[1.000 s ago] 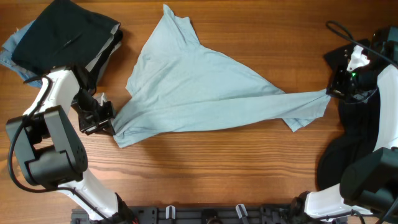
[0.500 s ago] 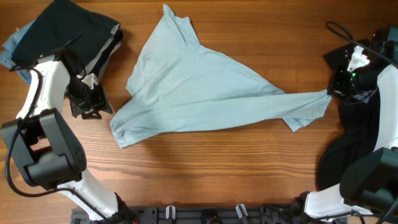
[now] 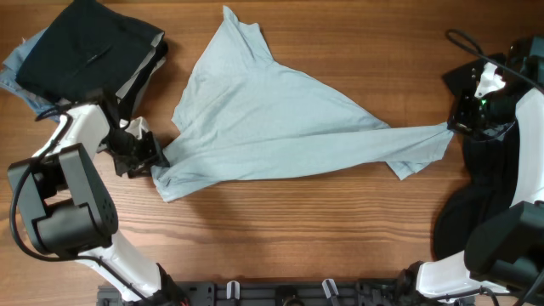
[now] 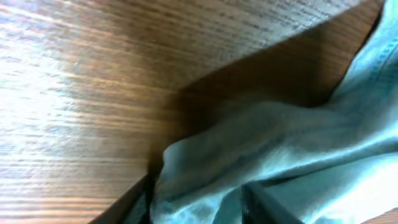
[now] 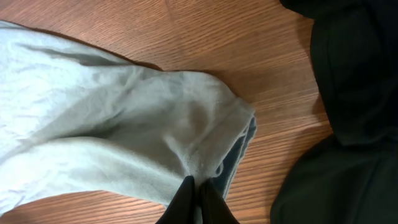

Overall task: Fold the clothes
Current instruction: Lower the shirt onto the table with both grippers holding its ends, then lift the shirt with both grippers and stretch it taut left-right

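I should next raise my right gripper, carry the pinched end outward, lower it onto bare tabletop by the black cloth and let it go, since the shirt lies crumpled.
The clothes in play are a pale blue-grey T-shirt [image 3: 272,119], lying crumpled and drawn out across the middle of the wooden table. My left gripper [image 3: 143,155] is at its lower left corner. In the left wrist view the left gripper [image 4: 199,182] stands open, and a fold of the shirt [image 4: 273,143] lies between its dark fingers [image 4: 140,199]. My right gripper [image 3: 456,126] holds the shirt's right end. The right wrist view shows the right gripper [image 5: 198,184] shut on a pinch of the shirt [image 5: 124,137].
A pile of dark garments [image 3: 85,47] sits at the back left with a blue piece [image 3: 15,72] under it. Black cloth [image 3: 493,178] lies along the right edge beside the right arm, and the black cloth [image 5: 354,93] also fills the right of the right wrist view.
The left gripper let go of the shirt's left corner, swung up and away, then came back to it with its jaws apart. The right gripper has not moved.
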Controlling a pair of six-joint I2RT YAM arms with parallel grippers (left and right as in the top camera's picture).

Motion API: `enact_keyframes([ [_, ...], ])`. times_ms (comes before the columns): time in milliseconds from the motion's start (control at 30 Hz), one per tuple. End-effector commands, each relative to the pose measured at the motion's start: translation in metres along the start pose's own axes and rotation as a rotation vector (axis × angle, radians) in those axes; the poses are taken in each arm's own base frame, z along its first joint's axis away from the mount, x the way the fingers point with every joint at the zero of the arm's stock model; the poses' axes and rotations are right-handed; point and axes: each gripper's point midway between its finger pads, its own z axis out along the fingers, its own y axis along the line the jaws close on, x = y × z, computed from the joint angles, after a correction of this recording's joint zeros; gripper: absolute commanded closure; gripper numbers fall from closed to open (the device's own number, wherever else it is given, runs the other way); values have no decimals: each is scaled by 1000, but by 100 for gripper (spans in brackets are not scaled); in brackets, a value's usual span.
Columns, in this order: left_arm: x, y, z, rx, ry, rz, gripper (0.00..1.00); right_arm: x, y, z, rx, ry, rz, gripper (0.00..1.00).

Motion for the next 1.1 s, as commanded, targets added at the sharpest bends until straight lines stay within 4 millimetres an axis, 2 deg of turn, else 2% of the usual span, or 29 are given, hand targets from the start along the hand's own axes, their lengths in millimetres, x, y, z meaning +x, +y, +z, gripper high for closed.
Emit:
enact_keyframes([
  [0,-3,-4,1,36,-16,31,93,0,-2,-2,18,-11,7,96],
  [33,-3,-4,1,35,-19,32,96,0,-2,-2,18,-11,6,96],
  [167,-4,-5,-2,36,-21,32,96,0,-2,-2,18,-8,7,96],
  [267,-9,-14,-21,59,-55,43,96,0,-2,-2,18,-9,7,96],
  [333,-17,-22,-47,62,-109,59,96,0,-2,-2,18,-8,7,96],
  [500,-32,-45,-129,75,-346,97,96,0,-1,-2,17,-10,27,95],
  [700,-17,-61,-198,92,-576,138,96,-6,12,-7,-62,-42,18,96],
  [800,-10,-56,-243,115,-738,72,96,-17,17,-28,-76,-116,-8,96],
  [933,4,-31,-316,117,-999,-19,96,-35,27,-71,-85,-270,-62,96],
  [1000,15,-22,-344,108,-1099,-47,96,-38,40,-95,-137,-345,-105,96],
  [1067,26,-16,-364,93,-1166,-59,96,-36,55,-118,-200,-422,-181,96],
])
